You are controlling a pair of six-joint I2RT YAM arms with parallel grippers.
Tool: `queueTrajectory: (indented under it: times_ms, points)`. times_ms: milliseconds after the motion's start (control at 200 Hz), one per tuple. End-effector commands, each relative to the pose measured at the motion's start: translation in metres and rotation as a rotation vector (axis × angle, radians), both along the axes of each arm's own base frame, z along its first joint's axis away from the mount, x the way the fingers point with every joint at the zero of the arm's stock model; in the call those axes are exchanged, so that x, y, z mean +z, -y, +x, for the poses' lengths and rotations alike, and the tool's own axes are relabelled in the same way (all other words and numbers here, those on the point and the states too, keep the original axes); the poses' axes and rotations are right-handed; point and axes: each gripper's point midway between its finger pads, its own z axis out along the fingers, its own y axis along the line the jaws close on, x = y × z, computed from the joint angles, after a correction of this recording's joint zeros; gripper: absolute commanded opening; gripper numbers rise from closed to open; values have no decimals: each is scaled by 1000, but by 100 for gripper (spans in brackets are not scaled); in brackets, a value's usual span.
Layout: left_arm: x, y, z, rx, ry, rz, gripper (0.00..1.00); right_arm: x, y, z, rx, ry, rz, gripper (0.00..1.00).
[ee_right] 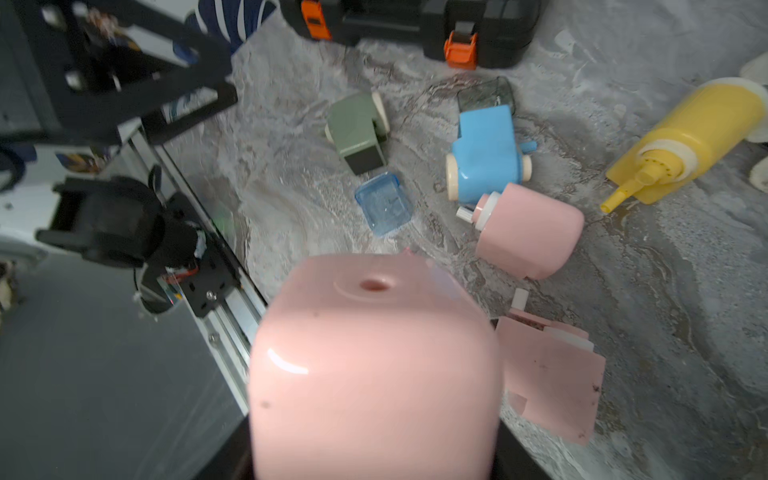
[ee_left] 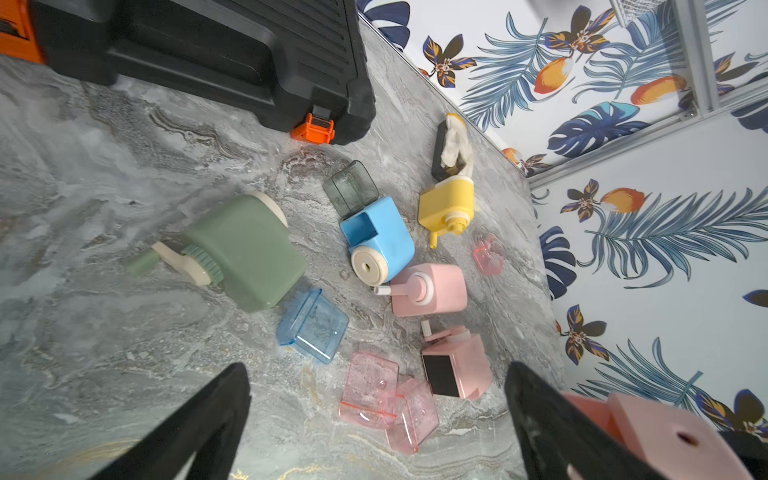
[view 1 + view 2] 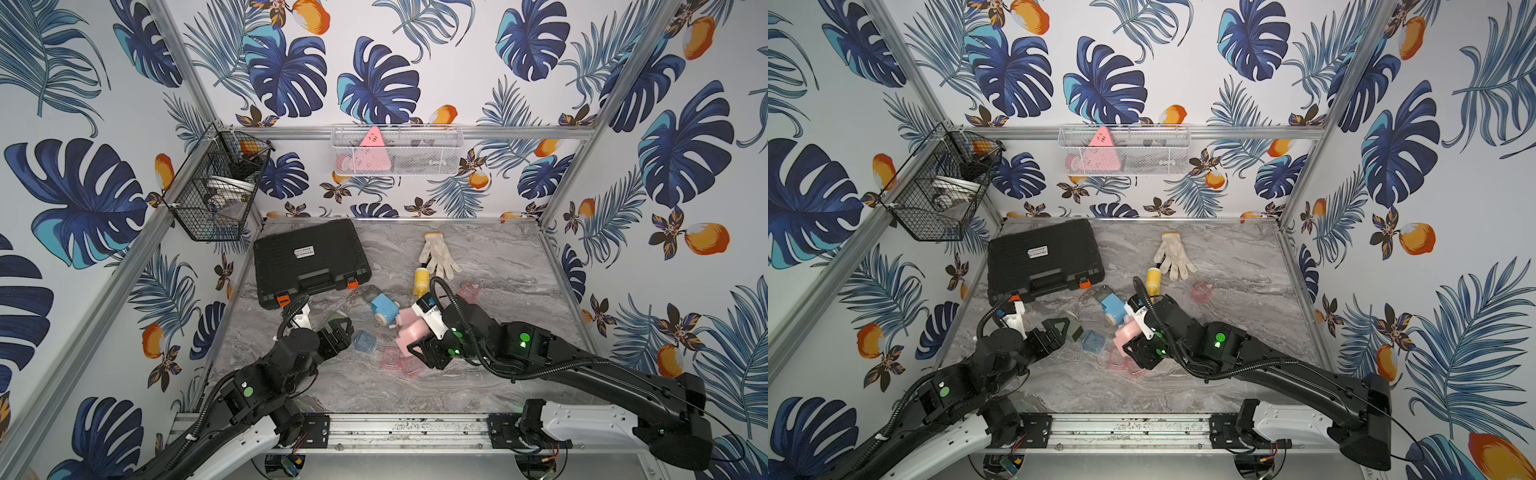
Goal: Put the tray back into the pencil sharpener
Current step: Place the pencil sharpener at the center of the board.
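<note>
My right gripper needs to move back and down, since the empty marble by the front bar (image 3: 402, 397) lies there, and release the sharpener on it.
My right gripper (image 3: 417, 347) is shut on a pink pencil sharpener (image 1: 374, 365) and holds it above the table; that sharpener also shows in both top views (image 3: 412, 334) (image 3: 1126, 334). Two clear pink trays (image 2: 368, 388) (image 2: 413, 415) lie overlapping on the marble, in a top view just in front of the held sharpener (image 3: 392, 357). A third pink tray (image 3: 469, 291) lies farther back right. My left gripper (image 2: 376, 370) stands open and empty, its fingers either side of the pink trays in the wrist view, close to a blue tray (image 3: 365, 341).
Two more pink sharpeners (image 2: 432, 289) (image 2: 457, 365), a blue one (image 2: 378, 237) with a grey tray (image 2: 351, 189), a green one (image 2: 245, 249) and a yellow one (image 3: 420, 281) crowd the middle. A black case (image 3: 309, 259) sits back left, a glove (image 3: 438, 253) behind.
</note>
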Motion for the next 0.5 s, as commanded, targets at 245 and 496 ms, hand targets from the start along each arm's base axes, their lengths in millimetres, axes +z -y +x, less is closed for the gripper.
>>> queueTrajectory:
  times_ms: [245, 496]
  points:
    - [15, -30, -2, 102, 59, 68, 99, -41, -12, -70, 553, 58, -233, 43]
    - [9, -43, -5, 175, 44, 58, 99, -92, -14, -80, 677, 41, -443, 46]
